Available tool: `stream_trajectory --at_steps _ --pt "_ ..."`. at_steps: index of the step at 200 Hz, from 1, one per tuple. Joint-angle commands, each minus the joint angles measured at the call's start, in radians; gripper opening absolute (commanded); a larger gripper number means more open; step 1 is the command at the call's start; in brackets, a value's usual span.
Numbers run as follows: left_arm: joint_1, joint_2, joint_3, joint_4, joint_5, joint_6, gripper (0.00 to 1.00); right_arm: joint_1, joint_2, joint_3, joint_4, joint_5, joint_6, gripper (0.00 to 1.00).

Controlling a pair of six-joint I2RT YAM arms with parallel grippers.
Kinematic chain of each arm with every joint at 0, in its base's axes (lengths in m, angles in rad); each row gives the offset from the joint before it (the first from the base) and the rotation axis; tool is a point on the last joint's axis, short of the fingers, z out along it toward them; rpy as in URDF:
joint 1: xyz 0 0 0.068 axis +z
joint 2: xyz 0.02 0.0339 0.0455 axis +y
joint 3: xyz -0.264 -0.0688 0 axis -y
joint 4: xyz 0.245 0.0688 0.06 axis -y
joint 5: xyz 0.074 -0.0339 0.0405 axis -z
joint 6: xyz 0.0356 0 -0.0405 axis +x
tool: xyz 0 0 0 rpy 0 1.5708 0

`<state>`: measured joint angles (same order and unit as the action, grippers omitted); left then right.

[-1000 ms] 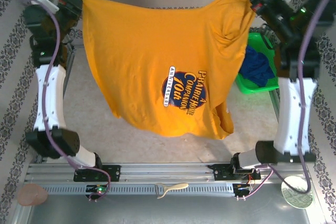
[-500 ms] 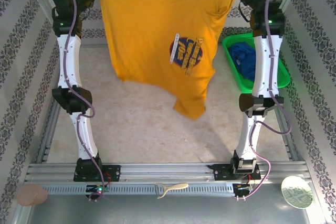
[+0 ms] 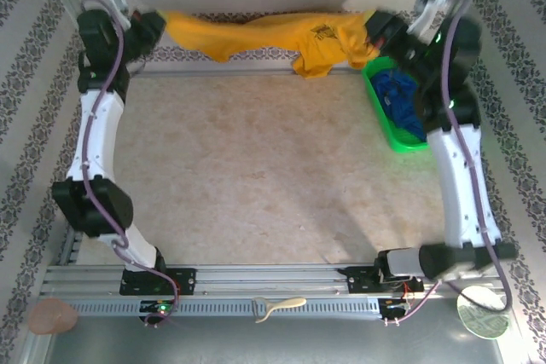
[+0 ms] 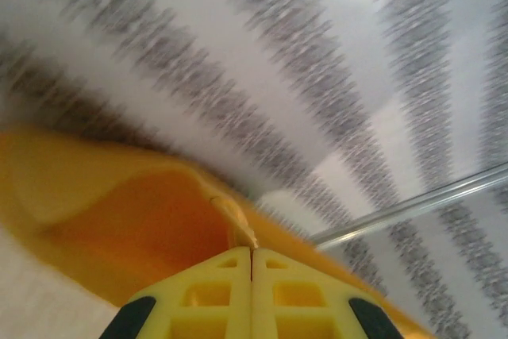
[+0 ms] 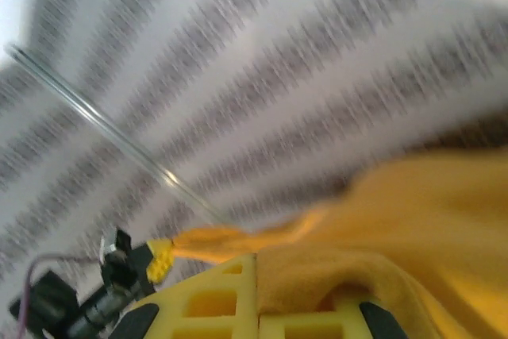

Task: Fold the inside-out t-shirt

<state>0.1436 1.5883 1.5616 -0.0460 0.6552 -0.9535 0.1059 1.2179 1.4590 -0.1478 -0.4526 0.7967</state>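
The t-shirt hangs stretched between my two grippers at the far edge of the table. My left gripper comes back and down next, releasing the t-shirt's end on the bare table toward the near bar.
The mustard-yellow t-shirt hangs open by the far edge of the table, seen nearly edge-on from above, stretched between both arms. A bit of its dark print shows near the right end. My left gripper is shut on the shirt's left end; in the left wrist view its yellow fingers press together on a fold of the cloth. My right gripper is shut on the right end. In the right wrist view, cloth drapes over the fingers, and the left gripper shows in the distance.
A green bin holding a deep-blue garment stands at the far right, just under the right arm. Patterned walls surround the table. Along the near rail lie a pale tool, a brown disc and a round lid.
Both arms swung the shirt from hanging spread and high down toward the far edge. The cloth has swung toward the far wall, so from above it has gone from an open sheet to a narrow band. Both grips held.
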Motion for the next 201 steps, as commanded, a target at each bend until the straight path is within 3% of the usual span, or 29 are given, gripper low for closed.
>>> stream_trajectory --at_steps 1,29,71,100,135,150,161,179,201 --pt "-0.002 -0.137 -0.344 0.149 0.007 0.072 0.00 0.069 -0.169 -0.406 0.112 0.087 -0.026 0.00" --pt "-0.002 -0.291 -0.713 0.190 0.023 0.088 0.00 0.179 -0.457 -0.826 0.056 0.203 0.025 0.00" --pt "-0.010 -0.531 -1.081 0.116 -0.031 0.077 0.00 0.300 -0.823 -1.151 -0.210 0.334 0.131 0.00" --pt "-0.011 -0.697 -1.220 0.004 -0.073 0.083 0.00 0.390 -1.018 -1.245 -0.379 0.410 0.209 0.00" --pt "-0.012 -0.891 -1.305 -0.106 -0.085 0.057 0.00 0.461 -1.120 -1.251 -0.504 0.443 0.242 0.00" --pt "-0.012 -0.969 -1.299 -0.177 -0.102 0.066 0.08 0.486 -1.124 -1.226 -0.532 0.454 0.240 0.31" --pt "-0.010 -1.019 -1.272 -0.243 -0.115 0.084 0.14 0.499 -1.119 -1.190 -0.550 0.475 0.230 0.45" --pt "-0.010 -1.082 -1.206 -0.339 -0.149 0.114 0.34 0.506 -1.089 -1.097 -0.587 0.514 0.200 0.53" --pt "-0.010 -1.130 -1.095 -0.436 -0.206 0.147 0.40 0.505 -1.038 -0.958 -0.651 0.605 0.147 0.54"
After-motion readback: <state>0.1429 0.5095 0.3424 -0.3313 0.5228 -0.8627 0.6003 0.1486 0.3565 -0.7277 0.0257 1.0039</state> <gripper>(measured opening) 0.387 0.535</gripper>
